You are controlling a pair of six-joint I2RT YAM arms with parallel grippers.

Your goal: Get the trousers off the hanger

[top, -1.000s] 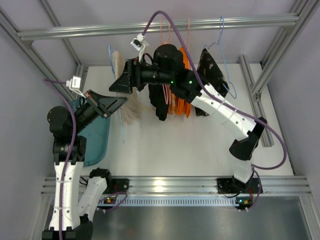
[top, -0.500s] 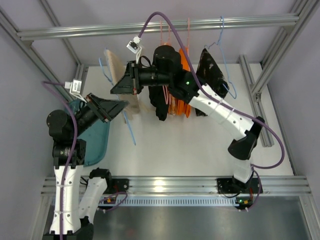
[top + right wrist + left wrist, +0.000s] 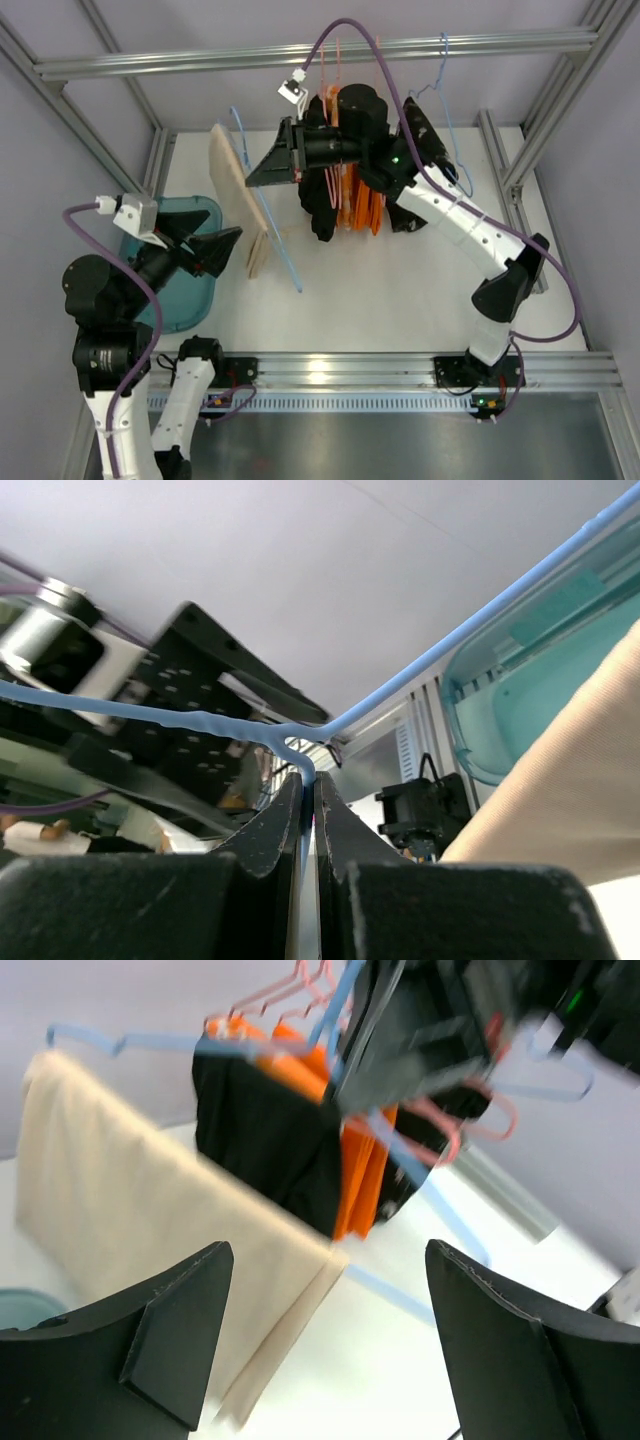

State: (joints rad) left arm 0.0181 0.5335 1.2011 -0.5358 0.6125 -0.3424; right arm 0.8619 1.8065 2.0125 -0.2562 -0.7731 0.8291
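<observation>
I need to lower my left gripper next and then reach the cloth at its near lower corner, because the trousers hang free below the hanger's bar.
The beige trousers hang folded over the bar of the light-blue hanger, held up left of the other garments. My right gripper is shut on the hanger's neck; in the right wrist view the blue wire forks just above the closed jaws, with the trousers at the right. My left gripper stands open, apart from the cloth and nearer than it. In the left wrist view the trousers and hanger lie beyond its spread, empty fingers.
A black garment, orange garments on pink hangers and a dark patterned garment hang from the rail behind my right arm. A teal bin sits at the left under my left arm. Aluminium frame posts stand on both sides.
My left gripper has opened, let go and drawn back toward the near left. My right gripper has shut on the hanger's neck and shifted right, swinging the hanger and trousers.
</observation>
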